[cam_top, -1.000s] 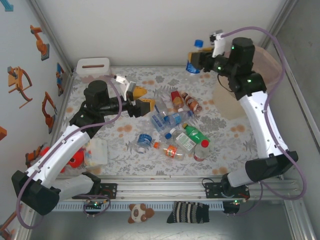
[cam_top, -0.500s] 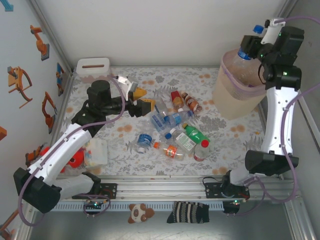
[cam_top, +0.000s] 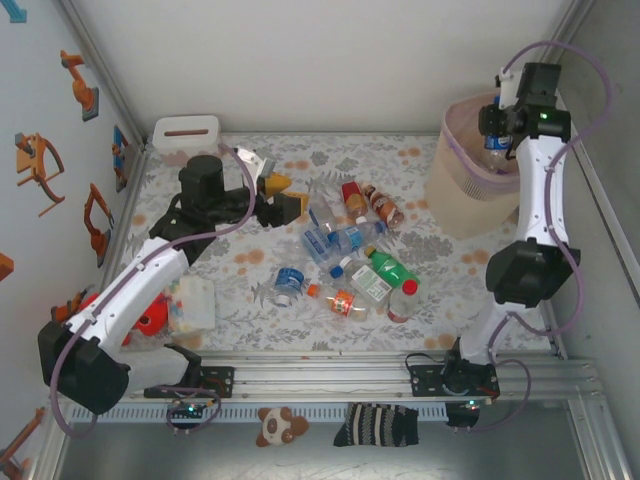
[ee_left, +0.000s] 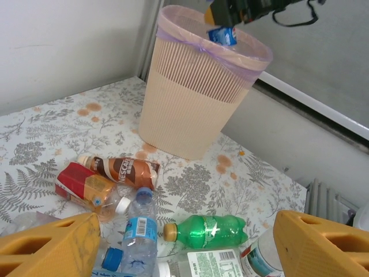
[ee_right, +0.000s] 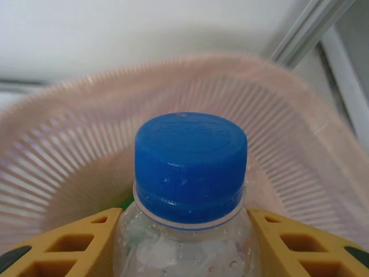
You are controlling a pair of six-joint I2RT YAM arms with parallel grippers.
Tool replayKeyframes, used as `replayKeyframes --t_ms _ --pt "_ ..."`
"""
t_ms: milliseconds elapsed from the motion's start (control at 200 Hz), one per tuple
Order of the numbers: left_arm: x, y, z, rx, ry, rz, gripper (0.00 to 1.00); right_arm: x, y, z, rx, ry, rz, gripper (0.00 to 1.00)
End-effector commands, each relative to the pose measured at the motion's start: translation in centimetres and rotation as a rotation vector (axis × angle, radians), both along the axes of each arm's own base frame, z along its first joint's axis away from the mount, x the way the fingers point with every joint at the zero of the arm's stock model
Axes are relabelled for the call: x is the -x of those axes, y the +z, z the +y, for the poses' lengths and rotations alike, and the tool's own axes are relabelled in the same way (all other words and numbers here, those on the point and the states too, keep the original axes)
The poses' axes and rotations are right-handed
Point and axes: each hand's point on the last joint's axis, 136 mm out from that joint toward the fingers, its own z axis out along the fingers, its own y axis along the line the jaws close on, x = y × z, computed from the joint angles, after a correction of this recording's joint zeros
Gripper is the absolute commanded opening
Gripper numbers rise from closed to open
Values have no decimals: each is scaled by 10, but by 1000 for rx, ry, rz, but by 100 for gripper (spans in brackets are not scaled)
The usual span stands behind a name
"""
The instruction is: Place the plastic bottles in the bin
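The inside of the bin is below my gripper. I need to move my right gripper down through the opening of the beige-pink bin next and let go of the clear plastic bottle there.
My right gripper (cam_top: 497,135) hangs over the mouth of the beige-pink bin (cam_top: 470,195), shut on a clear plastic bottle (cam_top: 494,155). In the right wrist view the bottle's blue cap (ee_right: 190,158) sits between my yellow fingers (ee_right: 86,242), with the ribbed bin wall (ee_right: 75,161) behind it. Several other bottles lie in a pile mid-table: a green one (cam_top: 390,268), a red-labelled one (cam_top: 355,195) and a clear one (cam_top: 340,240). My left gripper (cam_top: 288,196) hovers open just left of the pile. Its wrist view shows the green bottle (ee_left: 207,229), a brown bottle (ee_left: 124,170) and the bin (ee_left: 196,98).
A white tissue box (cam_top: 185,133) stands at the back left corner. A clear boxy container with a red object (cam_top: 175,305) lies under my left arm. The side wall runs close behind the bin on the right. A soft toy (cam_top: 278,425) and a sock (cam_top: 380,425) lie before the front rail.
My right arm has swung right from above the table's back edge to the bin, carrying the blue-capped bottle, and lowered it into the bin's mouth. The left gripper has barely shifted.
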Motion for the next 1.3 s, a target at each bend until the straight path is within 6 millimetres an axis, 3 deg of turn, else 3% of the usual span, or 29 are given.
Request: replayKeyframes --t_ms 0,165,446,736,856,996,1297 --pt "-1 6 -2 25 -25 -8 78 6 -31 -11 63 10 128 38" --pt "-3 -1 -1 23 -26 13 77 9 -91 -14 48 18 292 38" --pt "-2 -9 0 24 -28 40 77 21 -174 -19 20 25 521 40" --pt "-4 -15 0 20 -23 63 77 27 -226 -8 -86 59 632 44" --pt "-5 -19 -1 15 -20 67 77 31 -235 -1 -135 72 658 50" --pt "-8 -22 -2 15 -19 81 76 33 -228 -2 -137 59 655 60" --pt "-13 -22 -4 17 -14 80 77 34 -160 -6 -104 13 518 70"
